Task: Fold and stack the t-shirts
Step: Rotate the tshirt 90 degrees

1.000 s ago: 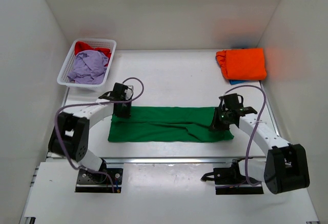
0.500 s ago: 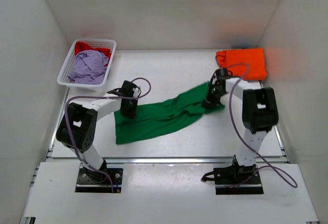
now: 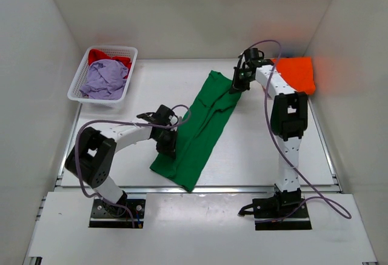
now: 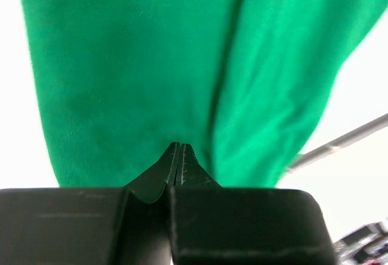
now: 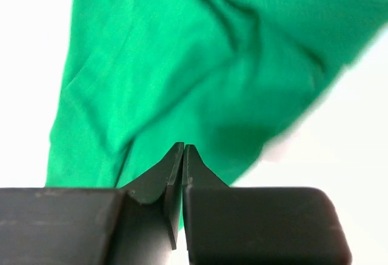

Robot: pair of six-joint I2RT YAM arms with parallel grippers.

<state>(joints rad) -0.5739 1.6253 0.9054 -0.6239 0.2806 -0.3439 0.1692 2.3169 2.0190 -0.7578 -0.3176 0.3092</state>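
My left gripper should next move outward to the t-shirt's far end, pull it toward the basket to straighten it, and let go, since the t-shirt lies crooked.
The bright green t-shirt lies folded into a long strip, running diagonally from the far middle of the table toward the near edge. My left gripper is shut on its near left edge, and in the left wrist view the cloth fills the space past the closed tips. My right gripper is shut on the far end, with the green cloth spreading beyond its tips. A folded orange t-shirt sits at the far right. Lavender and red t-shirts lie crumpled in the basket.
The white mesh basket stands at the far left corner. White walls close in the table on the left, back and right. The right arm stretches far forward, right beside the orange pile. The shirt's near end reaches the table's front rail.
Both grippers have swung the green shirt from lying crosswise to lying diagonally. The right gripper moved far back toward the orange pile; the left moved nearer and to the right.
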